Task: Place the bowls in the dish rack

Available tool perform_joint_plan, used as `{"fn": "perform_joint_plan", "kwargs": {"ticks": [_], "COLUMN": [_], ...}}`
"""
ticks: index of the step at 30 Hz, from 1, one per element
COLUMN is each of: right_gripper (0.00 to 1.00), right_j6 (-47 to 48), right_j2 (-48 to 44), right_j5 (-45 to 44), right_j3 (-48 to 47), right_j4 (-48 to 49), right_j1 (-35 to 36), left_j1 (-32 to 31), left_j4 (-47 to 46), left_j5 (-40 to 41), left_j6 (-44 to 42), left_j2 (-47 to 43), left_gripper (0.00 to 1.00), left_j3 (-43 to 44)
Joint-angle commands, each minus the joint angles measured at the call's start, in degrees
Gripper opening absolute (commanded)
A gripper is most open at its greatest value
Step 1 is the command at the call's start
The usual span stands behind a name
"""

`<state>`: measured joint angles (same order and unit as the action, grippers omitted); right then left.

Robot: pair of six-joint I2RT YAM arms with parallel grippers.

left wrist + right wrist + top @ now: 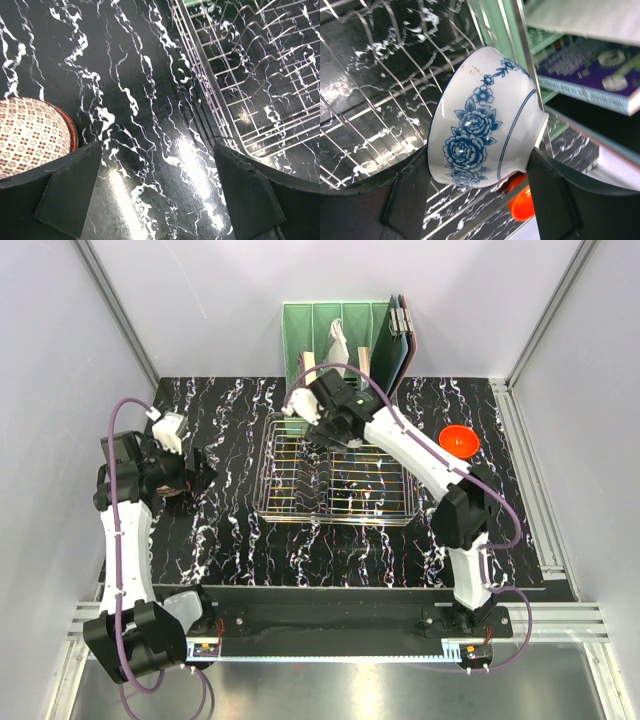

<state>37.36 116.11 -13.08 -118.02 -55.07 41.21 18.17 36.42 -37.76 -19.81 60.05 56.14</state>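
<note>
The white bowl hangs above the wires inside the rack's far edge, so the robot's right gripper will next go down to the left in the top view, onto those wires.
My right gripper (479,170) is shut on a white bowl with blue flowers (485,120), held on its side, one finger on the rim and one on the foot. It hangs over the far edge of the chrome wire dish rack (375,105), which lies mid-table in the top view (335,502). The glossy orange-red bowl (458,442) sits right of the rack and shows under the held bowl (522,207). My left gripper (160,185) is open and empty above the tabletop, left of the rack (250,80). A cream lattice bowl with a red rim (30,135) sits just outside its left finger.
A green slotted organizer (335,335) stands behind the rack with books (590,70) leaning on it. The black marbled tabletop (140,100) lies between the lattice bowl and the rack. Grey walls enclose the table.
</note>
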Motion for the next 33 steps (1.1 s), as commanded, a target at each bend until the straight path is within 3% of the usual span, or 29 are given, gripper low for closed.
{"fn": "perform_joint_plan", "kwargs": {"ticks": [1,33], "right_gripper": [0.00,0.01], "right_j6": [6.22,12.82], "right_j2": [2.27,15.01], "right_j5": [-1.95,3.24], "right_j3": [-4.76,-15.57], "right_j4": [4.00,3.74], "right_j1": [1.41,4.58], "left_j1": [1.51,7.75], "left_j4": [-1.18,-0.92], "left_j5": [-3.29,-7.86], "left_j6": [-1.10,-3.48], "left_j2": [-2.04,-1.25], "left_gripper": [0.99,0.99], "left_j3": [-1.21,-4.81]}}
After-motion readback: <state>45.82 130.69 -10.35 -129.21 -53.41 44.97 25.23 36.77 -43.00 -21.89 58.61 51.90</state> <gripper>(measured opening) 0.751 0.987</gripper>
